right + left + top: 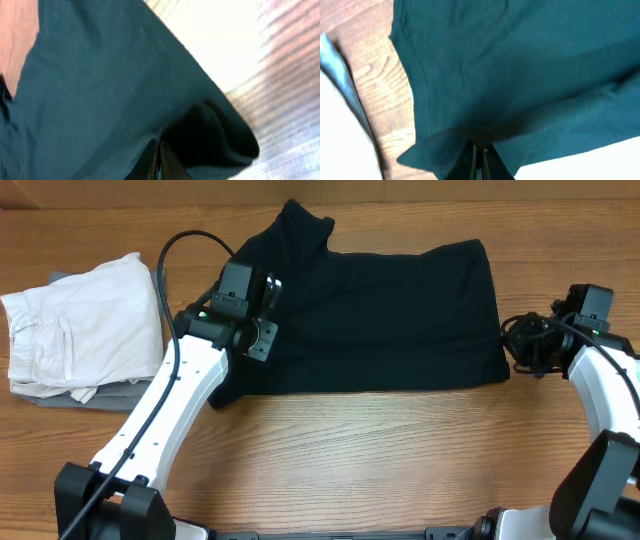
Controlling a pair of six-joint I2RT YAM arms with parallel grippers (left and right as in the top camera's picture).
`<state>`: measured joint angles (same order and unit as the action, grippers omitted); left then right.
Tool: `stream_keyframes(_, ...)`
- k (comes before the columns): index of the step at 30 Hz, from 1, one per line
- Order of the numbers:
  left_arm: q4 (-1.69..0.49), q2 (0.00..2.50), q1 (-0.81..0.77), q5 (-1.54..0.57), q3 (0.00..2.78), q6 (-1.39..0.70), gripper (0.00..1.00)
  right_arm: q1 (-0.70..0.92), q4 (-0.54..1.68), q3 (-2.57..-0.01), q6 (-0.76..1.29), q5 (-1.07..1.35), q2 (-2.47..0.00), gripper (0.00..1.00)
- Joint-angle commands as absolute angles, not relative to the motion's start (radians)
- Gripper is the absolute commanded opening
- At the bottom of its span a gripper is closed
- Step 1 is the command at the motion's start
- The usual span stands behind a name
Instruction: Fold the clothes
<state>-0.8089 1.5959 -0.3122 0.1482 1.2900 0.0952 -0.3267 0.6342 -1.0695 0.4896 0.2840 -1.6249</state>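
Observation:
I will next use my left gripper to lower the shirt's bunched near edge a little outward onto the cloth beneath, and then I will open the gripper.
The clothes (pixel 390 315), a black T-shirt, lie across the back middle of the wooden table, doubled into a wide band, with one sleeve (pixel 300 225) sticking out at the back left. My left gripper (pixel 262 337) sits on the shirt's left end. In the left wrist view it (pixel 479 150) is shut, with the dark fabric (pixel 520 65) bunched at its tips. My right gripper (pixel 508 343) is at the shirt's right edge. In the right wrist view it (pixel 158 146) is shut on a raised fold of the fabric (pixel 100 90).
A folded off-white pocketed garment (pixel 80 320) lies at the left on a grey item (pixel 110 395), close to my left arm; its pale edge (pixel 335 130) shows in the left wrist view. Bare wood (pixel 400 450) runs along the front of the table.

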Motion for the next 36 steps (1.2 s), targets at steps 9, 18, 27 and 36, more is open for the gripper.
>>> stream_keyframes(9,-0.783,1.742,-0.308,0.196,1.312,0.157,0.04,-0.326,0.503,-1.065,0.532,0.294,-1.739,0.04)
stream_keyframes(18,-0.733,1.763,-0.307,0.255,1.312,0.149,0.05,-0.325,0.418,-1.065,0.529,0.301,-1.745,0.04)
stream_keyframes(27,-0.66,1.765,-0.307,0.255,1.312,0.142,0.09,-0.326,0.406,-1.065,0.528,0.3,-1.745,0.04)
stream_keyframes(36,-0.629,1.765,-0.307,0.292,1.312,0.121,0.67,-0.328,0.397,-1.065,0.527,0.301,-1.745,0.66)
